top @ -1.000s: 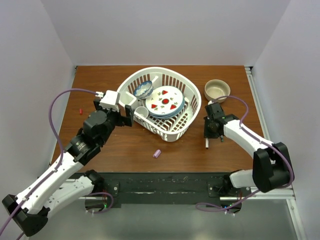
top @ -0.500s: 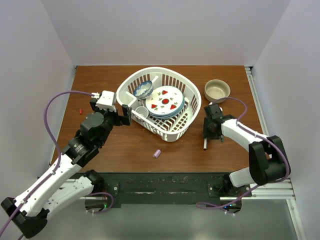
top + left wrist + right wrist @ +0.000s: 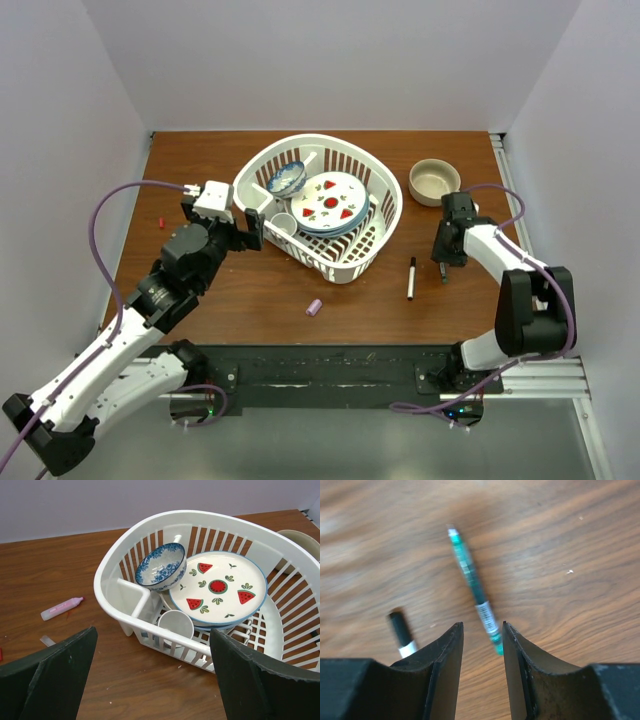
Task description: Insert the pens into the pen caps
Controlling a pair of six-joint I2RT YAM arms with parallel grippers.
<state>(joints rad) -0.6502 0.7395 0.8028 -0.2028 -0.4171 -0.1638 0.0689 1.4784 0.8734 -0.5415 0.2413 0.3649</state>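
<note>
The green pen's body is below, between my fingers, so my right gripper will next lower its open fingers around the green pen's white-labelled near end and close there.
A black pen with a white end lies loose on the table right of the basket; it shows blurred at the left of the right wrist view. A green pen lies just beyond my right gripper, its near end level with the fingertips. The jaws stand apart and hold nothing. From above, that right gripper hovers right of the black pen. A lilac-pink pen lies left of the basket. A lilac pen cap and a red pen cap lie on the table. My left gripper is wide open, empty, facing the basket's left wall.
The white basket holds a blue patterned bowl, a watermelon plate and a white cup. A beige bowl stands at the back right, close behind my right arm. A small clear stub lies near the lilac-pink pen.
My right gripper opened, left the black pen on the table and moved right and back. My left gripper shifted slightly left early on, then stayed still.
</note>
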